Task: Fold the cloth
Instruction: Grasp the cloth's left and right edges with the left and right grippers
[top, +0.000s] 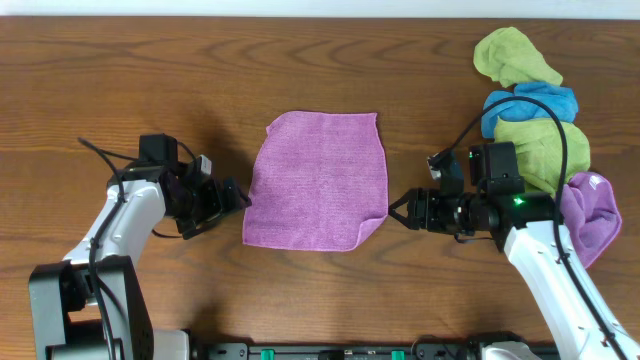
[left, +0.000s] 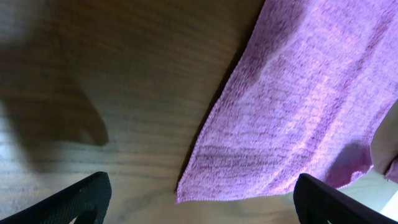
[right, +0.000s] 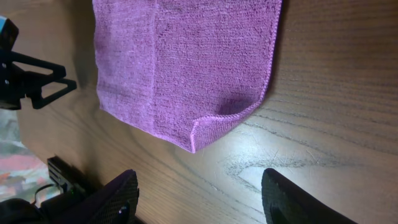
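The cloth's near corner beside the left gripper lies flat on the wood below the gripper's open fingers, so the left gripper will next go down and move inward over that corner.
The mauve cloth (top: 318, 180) lies spread flat in the middle of the table, its near right corner slightly curled. My left gripper (top: 240, 197) is open just left of the cloth's near left corner, not touching it. In the left wrist view that corner (left: 181, 198) sits on the wood between the wide-apart fingers (left: 81, 200). My right gripper (top: 397, 210) is open just right of the near right corner. In the right wrist view the cloth (right: 186, 62) ends in a corner a little ahead of the gripper (right: 199, 177), with bare wood between the fingers (right: 292, 199).
A pile of other cloths lies at the back right: a green one (top: 510, 55), a blue one (top: 530, 105), another green one (top: 545, 140) and a lavender one (top: 592, 212) beside the right arm. The wooden table (top: 120, 80) surrounds the cloth.
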